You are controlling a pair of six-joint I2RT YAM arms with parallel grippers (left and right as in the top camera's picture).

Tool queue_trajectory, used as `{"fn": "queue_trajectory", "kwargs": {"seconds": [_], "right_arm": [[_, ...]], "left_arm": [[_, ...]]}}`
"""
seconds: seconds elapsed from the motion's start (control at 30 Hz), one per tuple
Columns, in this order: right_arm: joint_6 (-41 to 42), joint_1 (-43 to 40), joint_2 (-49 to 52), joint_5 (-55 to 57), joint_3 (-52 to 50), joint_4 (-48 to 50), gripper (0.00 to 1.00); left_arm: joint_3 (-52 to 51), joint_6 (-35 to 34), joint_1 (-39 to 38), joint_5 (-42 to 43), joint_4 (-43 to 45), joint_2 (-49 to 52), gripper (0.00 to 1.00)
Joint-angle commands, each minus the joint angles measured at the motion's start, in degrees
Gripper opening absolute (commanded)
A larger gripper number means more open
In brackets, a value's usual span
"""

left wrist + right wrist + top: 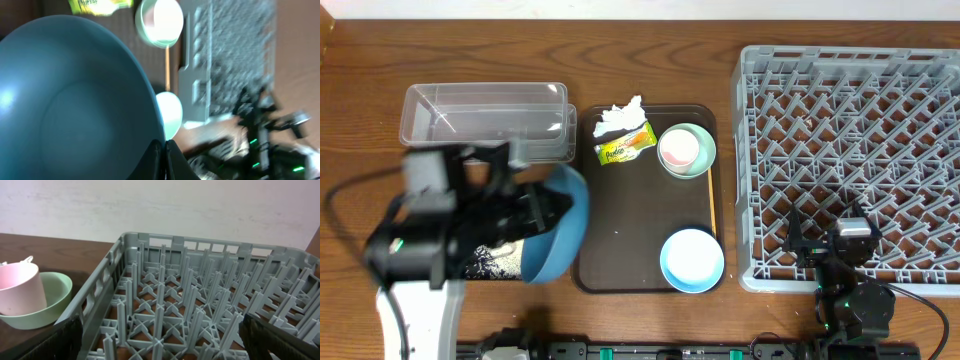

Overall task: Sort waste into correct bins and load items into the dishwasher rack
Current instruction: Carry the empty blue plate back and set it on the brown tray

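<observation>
The left gripper carries the dark-blue dish over the brown tray next, tilts it flatter and lowers it, as the tray is bare beside the light-blue bowl.
My left gripper is shut on the rim of the large dark-blue dish and holds it tilted on edge just left of the brown tray, where white rice grains lie. In the left wrist view the dish fills the left half of the frame, with the fingers pinching its rim. The crumpled tissue, the snack wrapper, the pale-green bowl holding the pink cup, the light-blue bowl and the wooden stick lie on the brown tray. My right gripper is open and empty over the front-left of the grey rack.
The clear tub stands at the back left, behind my left arm. The brown serving tray lies between the bins and the rack. The right wrist view shows the rack's pegs, the green bowl and the pink cup to the left.
</observation>
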Motion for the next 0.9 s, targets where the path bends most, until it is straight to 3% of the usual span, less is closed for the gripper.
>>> {"fn": "queue_trajectory", "kwargs": {"seconds": [0.0,0.13,0.3,0.57,0.87], "right_arm": [[-0.5,0.6,-0.1,0.1,-0.1,-0.2,0.99],[-0.5,0.6,-0.1,0.1,-0.1,-0.2,0.99],[-0.5,0.6,-0.1,0.1,-0.1,-0.2,0.99],[-0.5,0.6,-0.1,0.1,-0.1,-0.2,0.99],[-0.5,0.6,-0.1,0.1,-0.1,-0.2,0.99]], "left_arm": [[4.1,-4.2,-10.6,-12.9,0.6,3.9,0.06],[4.3,-5.9,-24.2,-16.3,7.6,8.4,0.06],[4.0,-11.3,-31.7,-25.2,10.4,13.7,0.06],[3.1,-11.9,-36.5,-26.2,14.9,22.9,0.06],[2.8,-11.8,-36.9,-29.9,17.3,25.8,0.06]]}}
